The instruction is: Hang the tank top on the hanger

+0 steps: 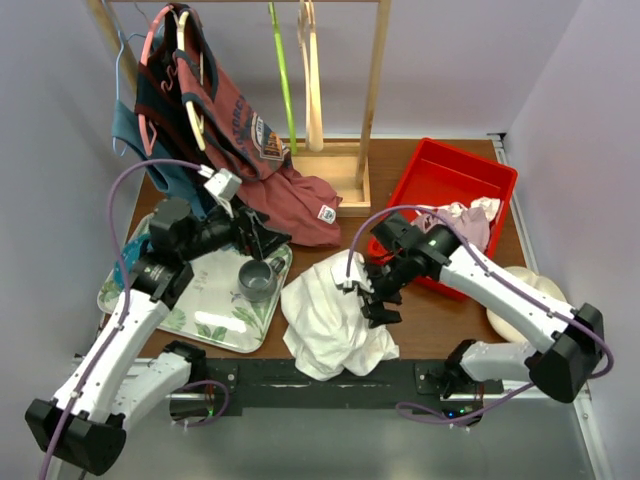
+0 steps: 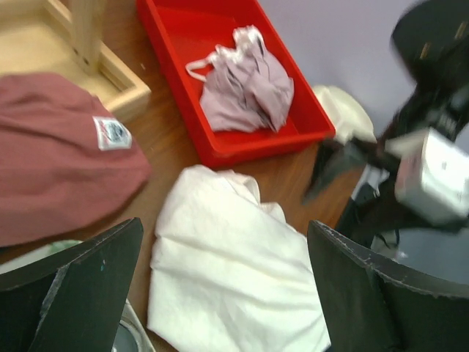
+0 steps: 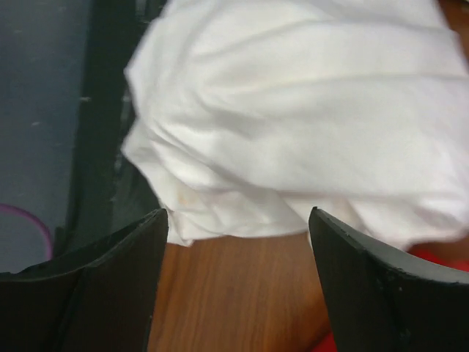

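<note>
Next, my left gripper moves to the right in the top view and down onto the tank top's edge by the red bin, since loose folds bunch up there.
The white tank top [image 1: 330,320] lies crumpled on the wooden table near the front edge; its red print is hidden. It also shows in the left wrist view [image 2: 234,271] and the right wrist view [image 3: 308,117]. The lime-green hanger [image 1: 282,75] hangs on the wooden rack at the back. My right gripper [image 1: 372,298] is open and empty just above the top's right edge, over bare wood [image 3: 234,293]. My left gripper [image 1: 262,238] is open and empty above the tray, left of the top.
A red bin [image 1: 450,195] holds a mauve-pink cloth [image 1: 462,222] at the right. A faded-red shirt [image 1: 265,160] drapes from the rack. A floral tray [image 1: 215,310] with a grey cup [image 1: 257,280] sits left. A cream object [image 1: 525,295] lies far right.
</note>
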### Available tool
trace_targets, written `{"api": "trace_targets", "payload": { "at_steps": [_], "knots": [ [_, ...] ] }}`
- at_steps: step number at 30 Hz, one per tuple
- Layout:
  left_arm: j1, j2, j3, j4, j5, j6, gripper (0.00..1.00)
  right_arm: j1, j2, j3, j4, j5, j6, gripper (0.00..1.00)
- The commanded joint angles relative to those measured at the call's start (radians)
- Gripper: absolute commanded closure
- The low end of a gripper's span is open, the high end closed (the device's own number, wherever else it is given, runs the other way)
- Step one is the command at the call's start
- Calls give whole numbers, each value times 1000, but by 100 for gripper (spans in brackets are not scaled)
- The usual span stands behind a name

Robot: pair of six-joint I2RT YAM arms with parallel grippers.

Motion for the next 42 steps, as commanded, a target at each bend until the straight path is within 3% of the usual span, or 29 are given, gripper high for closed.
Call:
{"api": "trace_targets", "payload": {
  "at_steps": [1, 5, 7, 12, 15, 22, 29, 34, 37, 38, 39, 40, 42],
  "knots": [
    [-134, 33, -44, 35, 11, 7, 1, -201, -102, 31, 106, 123, 53, 16],
    [-369, 124, -15, -13, -197, 56, 3, -349, -135, -36, 224, 116, 154, 16],
    [-511, 199, 5, -32, -389, 67, 4, -456, -162, -56, 289, 103, 285, 14],
    [-748, 436, 116, -60, -763, 59, 9, -679, -179, -76, 413, 43, 461, 13],
    [-828, 577, 228, -81, -882, 111, 13, -751, -176, -92, 449, -7, 515, 13],
    [-863, 858, 461, -127, -942, 303, 24, -854, -190, -129, 488, -64, 547, 13],
    [-863, 1081, 565, -161, -971, 354, 33, -872, -208, -153, 496, -84, 553, 13],
    [-863, 1147, 587, -193, -1006, 354, 41, -876, -213, -159, 493, -101, 553, 13],
    [-863, 1158, 559, -189, -1032, 349, 57, -876, -214, -164, 493, -115, 553, 13],
    [-863, 1150, 552, -184, -1038, 348, 81, -876, -214, -165, 493, -119, 553, 13],
    [-863, 1146, 544, -181, -1054, 338, 92, -876, -213, -167, 492, -128, 550, 13],
    [-863, 1136, 530, -175, -1054, 335, 98, -877, -213, -168, 482, -136, 545, 14],
    [-863, 1086, 516, -175, -1054, 319, 100, -876, -210, -167, 466, -167, 513, 13]
  ]
}}
